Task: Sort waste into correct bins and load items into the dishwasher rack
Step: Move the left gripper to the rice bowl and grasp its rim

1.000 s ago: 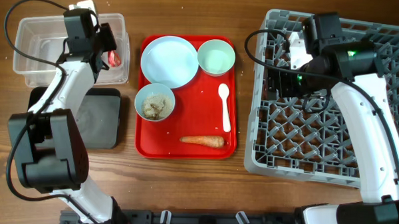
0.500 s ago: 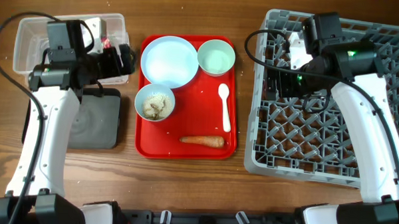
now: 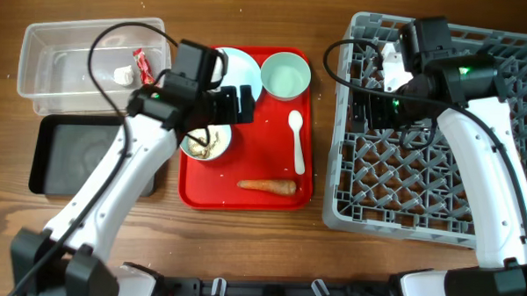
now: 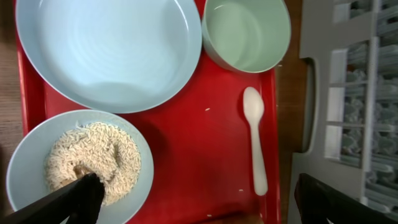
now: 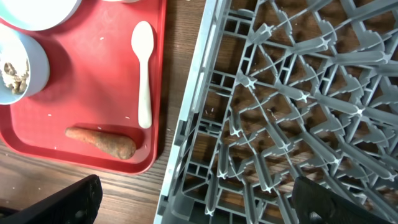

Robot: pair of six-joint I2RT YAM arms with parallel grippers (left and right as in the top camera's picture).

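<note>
The left gripper comes down astride the small bowl's spoon-facing rim next, one finger inside the small bowl. The red tray (image 3: 245, 169) beside that rim leaves room for a finger.
My left gripper (image 3: 237, 106) hovers open and empty above the red tray (image 3: 245, 169), over the white plate (image 4: 106, 50) and the small bowl (image 4: 140, 174) of beige food scraps (image 4: 93, 155). The pale green bowl (image 4: 247, 34), the white spoon (image 4: 255, 146) and the orange carrot (image 3: 267, 186) also lie on that tray. In the clear tub (image 3: 65, 49) rest the candy wrapper (image 3: 142, 65) and the white tissue (image 3: 123, 74). My right gripper (image 3: 375, 108) hangs open and empty over the left part of the grey dishwasher rack (image 5: 298, 106).
The shallow black tray (image 3: 79, 155) sits just in front of the clear tub, left of the red tray. A narrow strip of bare wood separates the red tray from the rack's left wall (image 5: 186, 124). A black cable loops above the tub.
My left arm has swung right from the clear tub to above the red tray, and its jaws have opened. The candy wrapper now lies in the tub. The right arm has not moved.
</note>
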